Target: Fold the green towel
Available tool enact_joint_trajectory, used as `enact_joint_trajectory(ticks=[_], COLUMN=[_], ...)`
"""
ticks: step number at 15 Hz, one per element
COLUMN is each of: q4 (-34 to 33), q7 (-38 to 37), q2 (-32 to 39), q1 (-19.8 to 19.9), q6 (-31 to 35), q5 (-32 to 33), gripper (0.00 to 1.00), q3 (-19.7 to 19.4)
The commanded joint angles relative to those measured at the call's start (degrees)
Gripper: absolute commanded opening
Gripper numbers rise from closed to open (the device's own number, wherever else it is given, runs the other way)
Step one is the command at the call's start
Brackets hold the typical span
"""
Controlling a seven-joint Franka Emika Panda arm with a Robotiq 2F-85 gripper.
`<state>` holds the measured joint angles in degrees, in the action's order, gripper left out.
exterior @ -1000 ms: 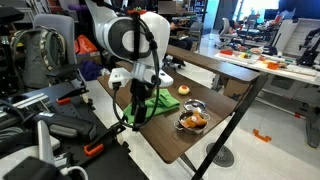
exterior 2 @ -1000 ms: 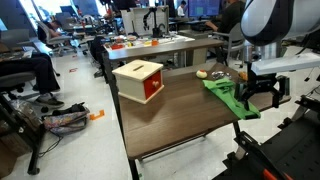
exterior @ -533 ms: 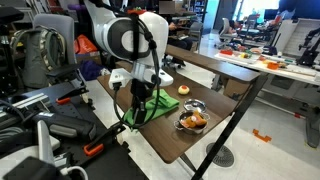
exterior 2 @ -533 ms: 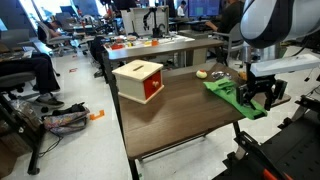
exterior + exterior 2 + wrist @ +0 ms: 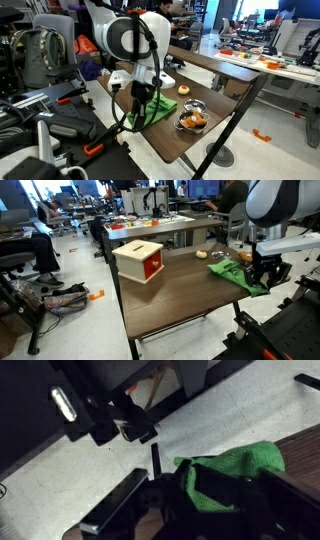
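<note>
The robot will raise its gripper outward, then lower it onto the towel's far part (image 5: 164, 104) and let go of the pinched end, since that part lies on the tabletop outward of the gripper.
The green towel (image 5: 232, 273) lies rumpled on the brown table (image 5: 170, 300) near its edge, by the robot; it also shows as a lime patch (image 5: 158, 110). My gripper (image 5: 262, 278) stands low over the towel's end at the table edge, and its jaws are shut on a pinch of the cloth. In the wrist view the green towel (image 5: 235, 463) bunches up between the dark fingers (image 5: 215, 485) of my gripper (image 5: 188, 488). In an exterior view my gripper (image 5: 140, 103) hides the towel's near part.
A red-and-white box (image 5: 139, 260) stands on the table's far side. A metal bowl with orange food (image 5: 192, 121) sits near the towel, with a yellow-and-red object (image 5: 184, 89) behind it. Chairs and bags crowd the floor beside the table.
The jaws have gone from open to shut on the towel's edge. The cloth has bunched and shifted slightly toward the gripper; the arm has hardly moved.
</note>
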<state>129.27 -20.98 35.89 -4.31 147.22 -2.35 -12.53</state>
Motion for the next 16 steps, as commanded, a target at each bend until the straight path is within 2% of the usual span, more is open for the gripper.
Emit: enact_joint_trajectory(ticks=[1, 6, 10, 13, 16], q4=[1.2, 4.2, 3.7, 0.8, -4.0], q7=[-0.6, -0.2, 0.6, 1.4, 3.3], q2=[-2.6, -10.8, -17.1, -18.3, -15.8], q1=[-0.5, -0.9, 0.5, 2.1, 4.2], q6=[2.1, 0.0, -2.7, -5.2, -8.5], q5=[0.4, -0.1, -2.0, -4.7, -8.5], gripper=[0.02, 0.02, 0.02, 0.02, 0.02], q3=[1.2, 2.8, 5.4, 7.0, 8.3])
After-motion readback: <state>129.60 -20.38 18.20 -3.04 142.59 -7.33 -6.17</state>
